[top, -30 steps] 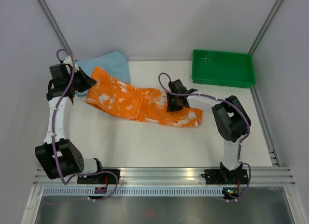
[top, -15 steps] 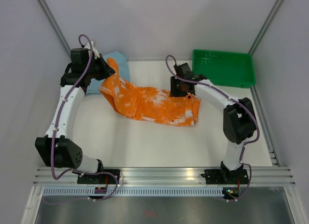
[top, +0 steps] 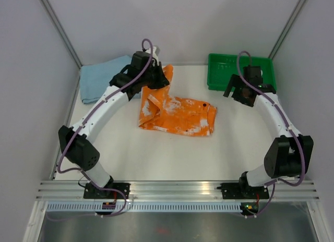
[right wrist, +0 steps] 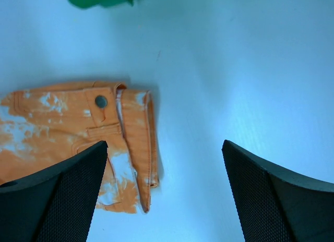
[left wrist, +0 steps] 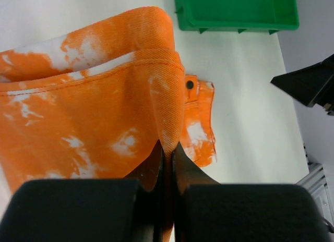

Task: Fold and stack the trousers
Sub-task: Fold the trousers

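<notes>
The trousers' waistband (top: 206,115) (left wrist: 197,119) lies flat and uncovered, so the robot's left gripper will swing toward the right in the top view, lower the lifted end of the trousers onto the waistband and let go.
Orange trousers (top: 177,112) with white bleach marks lie at the middle of the table, one end lifted off it. My left gripper (top: 156,77) is shut on that lifted end and holds it above the rest of the garment. In the left wrist view the cloth (left wrist: 104,111) hangs pinched between the closed fingers (left wrist: 182,169). My right gripper (top: 237,92) stands open above the table to the right of the waistband, nothing between its fingers. The right wrist view shows the waistband with its button (right wrist: 100,101) lying flat on the table.
A green bin (top: 241,73) stands at the back right, just behind my right gripper. A light blue cloth (top: 99,80) lies at the back left beside the wall. Grey walls close in the table on both sides.
My left gripper has carried the trouser end from the far left to the right, over the garment. My right gripper has let go of the waistband, opened wide and drawn back to the right.
</notes>
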